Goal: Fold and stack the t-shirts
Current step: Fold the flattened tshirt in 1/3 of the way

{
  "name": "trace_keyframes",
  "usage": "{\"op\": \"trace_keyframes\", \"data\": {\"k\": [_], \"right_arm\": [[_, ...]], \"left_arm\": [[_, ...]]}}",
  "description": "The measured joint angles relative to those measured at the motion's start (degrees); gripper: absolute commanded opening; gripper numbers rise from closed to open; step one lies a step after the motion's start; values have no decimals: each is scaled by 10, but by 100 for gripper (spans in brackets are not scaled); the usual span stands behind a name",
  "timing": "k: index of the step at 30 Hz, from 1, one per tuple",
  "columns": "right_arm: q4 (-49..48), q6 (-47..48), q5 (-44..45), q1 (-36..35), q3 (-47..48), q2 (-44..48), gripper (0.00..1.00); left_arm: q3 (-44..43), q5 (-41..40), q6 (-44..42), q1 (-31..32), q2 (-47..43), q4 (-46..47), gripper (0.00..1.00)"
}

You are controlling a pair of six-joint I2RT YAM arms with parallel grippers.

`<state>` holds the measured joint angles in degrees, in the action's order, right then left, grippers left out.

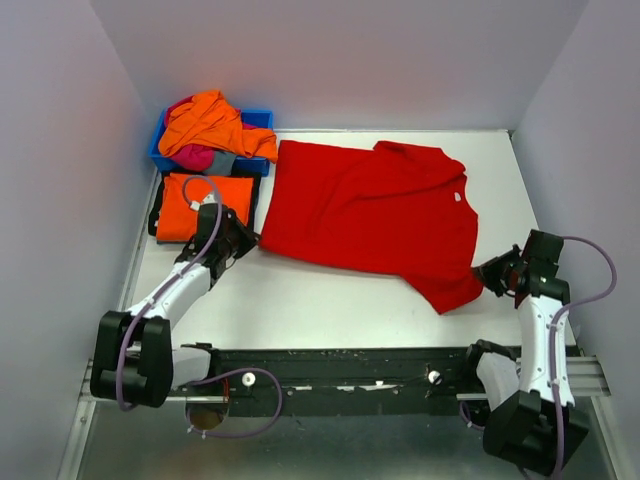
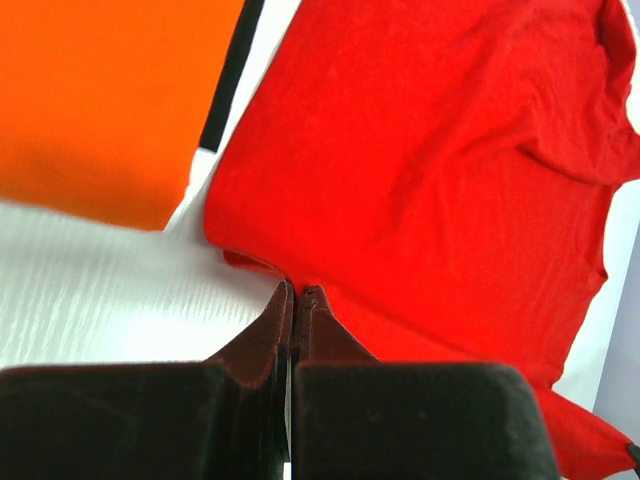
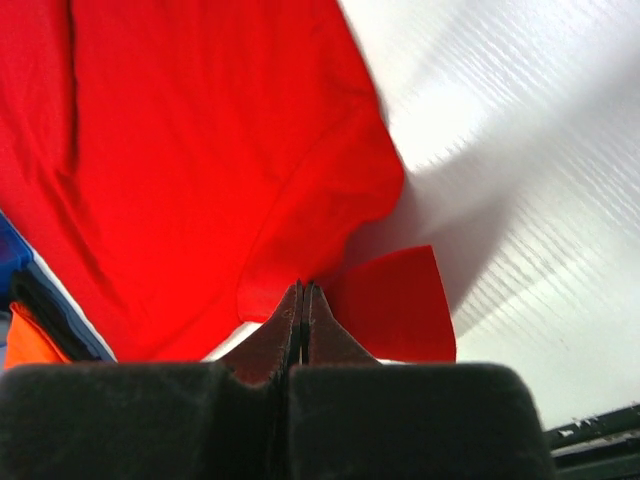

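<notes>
I will move my left gripper outward with the held corner next and release it onto the middle of the edge (image 1: 281,182) beside the folded clothes, because the red t-shirt (image 1: 370,215) lies spread open.
A bright red t-shirt (image 1: 370,215) lies spread across the middle of the white table, collar toward the far right. My left gripper (image 1: 243,240) is shut at the hem of its near left corner (image 2: 298,290), with the red t-shirt (image 2: 420,160) stretching away from the tips. My right gripper (image 1: 487,272) is shut on the near right corner, where the cloth (image 3: 200,150) bunches and lifts at the tips (image 3: 305,287). A folded orange t-shirt (image 1: 205,205) rests on a folded black t-shirt just left of the left gripper.
A blue bin (image 1: 262,118) at the far left corner holds a crumpled orange shirt (image 1: 210,122) over magenta (image 1: 193,157) and grey (image 1: 222,162) ones. Grey walls close in on the left, back and right. The black rail (image 1: 340,385) runs along the near edge.
</notes>
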<state>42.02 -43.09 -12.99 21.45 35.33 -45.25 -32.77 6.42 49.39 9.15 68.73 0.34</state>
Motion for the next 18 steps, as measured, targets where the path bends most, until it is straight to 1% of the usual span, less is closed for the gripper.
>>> {"op": "trace_keyframes", "data": {"k": [12, 14, 15, 18], "right_arm": [[-105, -35, -8, 0, 110, -201, 1], [-119, -46, -11, 0, 136, -250, 1], [-121, -47, -11, 0, 138, -254, 1], [-130, -52, -22, 0, 180, -321, 1]], "left_arm": [[-127, 5, 26, 0, 125, 32, 0], [-157, 5, 30, 0, 162, 37, 0], [-171, 5, 32, 0, 179, 40, 0], [-209, 5, 38, 0, 233, 44, 0]]}}
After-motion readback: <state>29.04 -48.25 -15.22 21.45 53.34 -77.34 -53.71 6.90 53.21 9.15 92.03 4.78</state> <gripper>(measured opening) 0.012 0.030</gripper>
